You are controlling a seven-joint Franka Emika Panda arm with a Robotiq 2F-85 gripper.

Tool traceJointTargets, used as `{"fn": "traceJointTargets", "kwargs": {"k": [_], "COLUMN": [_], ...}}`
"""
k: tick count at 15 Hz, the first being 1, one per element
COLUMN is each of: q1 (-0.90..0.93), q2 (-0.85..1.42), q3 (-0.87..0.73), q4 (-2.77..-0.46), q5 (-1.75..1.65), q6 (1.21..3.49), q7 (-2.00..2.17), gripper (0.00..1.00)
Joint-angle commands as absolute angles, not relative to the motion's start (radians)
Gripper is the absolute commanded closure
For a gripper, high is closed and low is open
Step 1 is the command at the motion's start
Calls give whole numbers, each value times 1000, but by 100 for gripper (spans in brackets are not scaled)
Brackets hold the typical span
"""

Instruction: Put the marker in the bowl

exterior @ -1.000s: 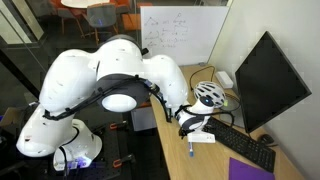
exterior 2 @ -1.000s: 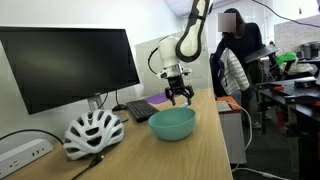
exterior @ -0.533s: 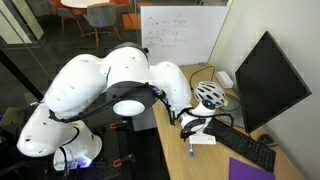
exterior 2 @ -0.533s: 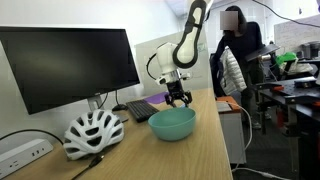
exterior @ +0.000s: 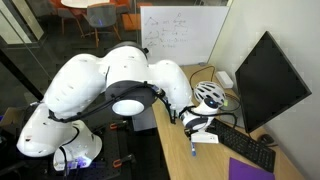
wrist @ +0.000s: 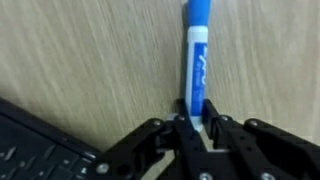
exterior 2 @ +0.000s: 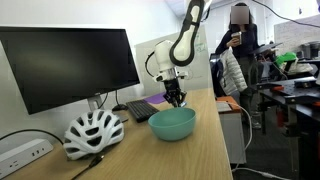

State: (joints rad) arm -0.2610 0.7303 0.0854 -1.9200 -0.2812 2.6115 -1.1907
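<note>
My gripper lifts the marker clear of the rim of the teal bowl (exterior 2: 172, 123) beside it on the helmet's side next, moves over the bowl's opening and lowers to release.
In the wrist view the marker (wrist: 197, 60) lies flat on the wooden desk, white-bodied with blue lettering and its blue cap pointing away from me. My gripper (wrist: 196, 108) is shut on its near end, one finger on each side. In an exterior view the gripper (exterior: 197, 131) is down at the desk with the marker's blue tip (exterior: 192, 150) sticking out toward the front. The teal bowl (exterior 2: 172, 123) stands on the desk just in front of the gripper (exterior 2: 176, 99); the marker itself is too small to make out there.
A black keyboard (wrist: 35, 145) lies close beside the marker, also seen in both exterior views (exterior: 245, 146) (exterior 2: 140, 110). A white bicycle helmet (exterior 2: 93, 133), a large monitor (exterior 2: 65, 65) and a purple notebook (exterior: 250, 170) share the desk. A person (exterior 2: 236, 50) stands behind.
The jaws have gone from open to shut around the marker's end. The gripper has sunk slightly toward the desk; the marker has not moved.
</note>
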Motion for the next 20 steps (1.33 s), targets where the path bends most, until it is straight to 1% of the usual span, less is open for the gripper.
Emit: {"fn": "traceJointTargets", "kwargs": {"k": [1,4,8,15,20], "q1": [-281,-334,-412,-368,-261], "q2": [661,587,495,395,435], "q3": [111,181,330,463,461], "q4": [-1983,-2039,-2114,-2179,-2141], "q5": [-237,-126,106,371,420], "q6": [2638,2643,2643,2690,2696], "q7": [-1184,-1216,-1337,-1573,-1606], "gripper": [95,95,95,95,95]}}
